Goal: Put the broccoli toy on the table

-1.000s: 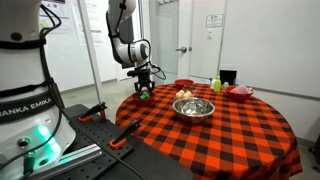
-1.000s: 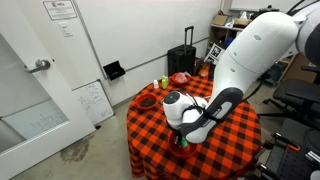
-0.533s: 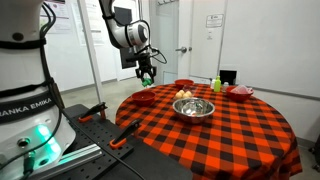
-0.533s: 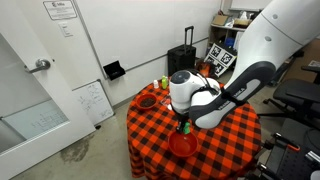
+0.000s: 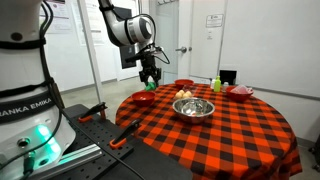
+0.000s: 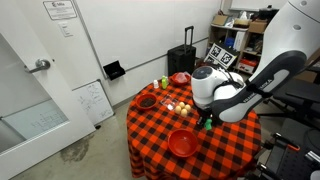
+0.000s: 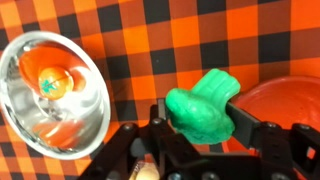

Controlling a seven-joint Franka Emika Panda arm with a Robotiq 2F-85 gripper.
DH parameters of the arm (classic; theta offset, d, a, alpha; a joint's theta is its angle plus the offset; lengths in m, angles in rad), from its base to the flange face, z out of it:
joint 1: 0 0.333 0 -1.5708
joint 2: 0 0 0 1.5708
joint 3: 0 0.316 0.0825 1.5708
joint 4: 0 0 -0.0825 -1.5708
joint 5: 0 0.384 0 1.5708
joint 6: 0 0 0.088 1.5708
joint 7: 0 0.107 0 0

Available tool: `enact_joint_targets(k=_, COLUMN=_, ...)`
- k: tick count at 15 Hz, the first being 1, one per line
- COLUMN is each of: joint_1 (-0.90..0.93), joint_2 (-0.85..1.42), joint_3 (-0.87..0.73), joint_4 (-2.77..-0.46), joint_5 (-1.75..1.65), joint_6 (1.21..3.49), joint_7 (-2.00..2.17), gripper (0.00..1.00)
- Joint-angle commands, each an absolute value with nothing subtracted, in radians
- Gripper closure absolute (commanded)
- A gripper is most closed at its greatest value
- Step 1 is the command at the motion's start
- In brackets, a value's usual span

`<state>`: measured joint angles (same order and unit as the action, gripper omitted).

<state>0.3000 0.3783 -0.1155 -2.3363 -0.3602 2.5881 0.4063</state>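
The gripper moves down to the gap between the steel bowl (image 7: 50,95) and the red bowl next and releases the broccoli toy, since bare checked cloth (image 7: 165,67) shows there.
My gripper (image 7: 200,118) is shut on the broccoli toy (image 7: 205,100), a small bright-green lumpy toy held between the two black fingers. It hangs in the air above the table (image 7: 200,40), which has a red-and-black checked cloth. In both exterior views the gripper (image 5: 150,76) (image 6: 206,122) is well above the cloth (image 5: 220,135) (image 6: 150,125) with a bit of green (image 5: 152,85) at its tips. In the wrist view the toy sits between a steel bowl (image 7: 50,95) and a red bowl (image 7: 285,100).
The steel bowl (image 5: 193,107) holds an orange toy (image 7: 55,82). Red bowls (image 5: 145,98) (image 5: 184,83) (image 6: 183,143) and a yellow-green bottle (image 5: 216,84) stand on the table. The robot base (image 5: 25,90) is beside it.
The gripper rose from low over the red bowl at the table's edge, with the broccoli toy in it, and moved sideways towards the steel bowl.
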Motion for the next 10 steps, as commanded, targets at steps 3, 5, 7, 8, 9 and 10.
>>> enact_joint_targets(k=3, joint_1=0.252, joint_2=0.386, joint_3=-0.139, joint_4=-2.407, joint_5=-0.367, joint_6=2.606, joint_7=0.458, gripper=0.69)
enact_joint_targets(k=5, joint_1=0.240, joint_2=0.414, joint_3=-0.138, joint_4=-2.387, joint_5=-0.364, joint_6=2.601, joint_7=0.451, gripper=0.69)
enact_joint_targets(k=7, joint_1=0.236, joint_2=0.444, joint_3=-0.138, joint_4=-2.361, joint_5=-0.364, joint_6=2.603, joint_7=0.447, gripper=0.69)
enact_joint_targets(k=8, joint_1=0.235, joint_2=0.460, joint_3=-0.137, joint_4=-2.348, joint_5=-0.362, joint_6=2.608, joint_7=0.444, gripper=0.69)
enact_joint_targets(k=9, joint_1=0.234, joint_2=0.478, joint_3=-0.134, joint_4=-2.329, joint_5=-0.357, joint_6=2.610, joint_7=0.438, gripper=0.69)
enact_joint_targets(k=10, joint_1=0.235, joint_2=0.493, joint_3=-0.133, joint_4=-2.313, joint_5=-0.353, joint_6=2.611, joint_7=0.434, gripper=0.69)
